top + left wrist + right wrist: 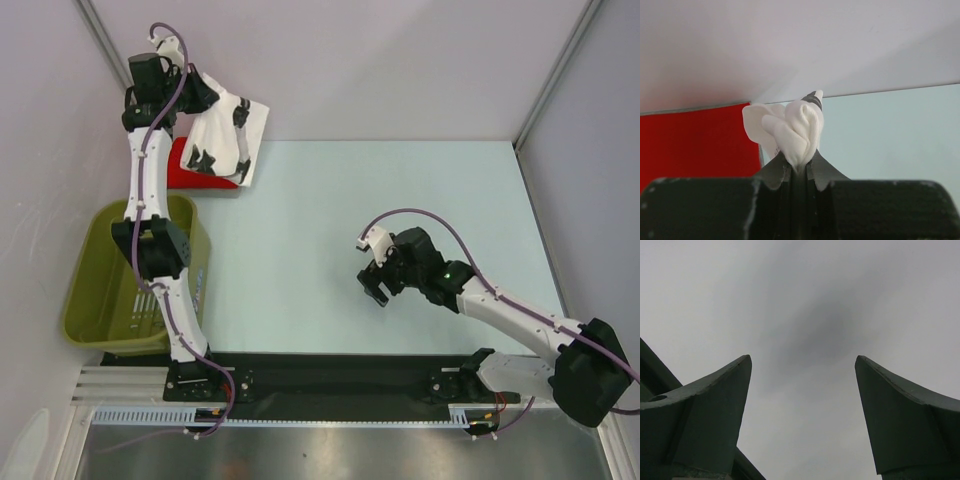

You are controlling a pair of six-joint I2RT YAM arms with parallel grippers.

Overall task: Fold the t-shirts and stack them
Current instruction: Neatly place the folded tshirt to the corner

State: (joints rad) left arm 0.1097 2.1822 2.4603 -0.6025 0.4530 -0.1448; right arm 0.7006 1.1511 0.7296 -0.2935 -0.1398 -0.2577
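I need to move my left gripper to the left in the wrist view and down next, and release the white cloth (795, 131) onto the red t-shirt (699, 144).
A folded white t-shirt (225, 140) with black printed shapes hangs at the table's far left corner, lifted over a red t-shirt (190, 165) that lies flat there. My left gripper (200, 90) is shut on a bunch of the white cloth (795, 131); the red t-shirt (695, 145) shows below to the left. My right gripper (375, 287) hovers over the middle of the table, open. In the right wrist view its fingers (715, 410) stand wide apart with only bare table surface between them.
An olive-green plastic basket (95, 300) stands at the left edge of the table beside the left arm's base. White walls close in the back and both sides. The pale blue table top (400, 200) stretches between the two arms.
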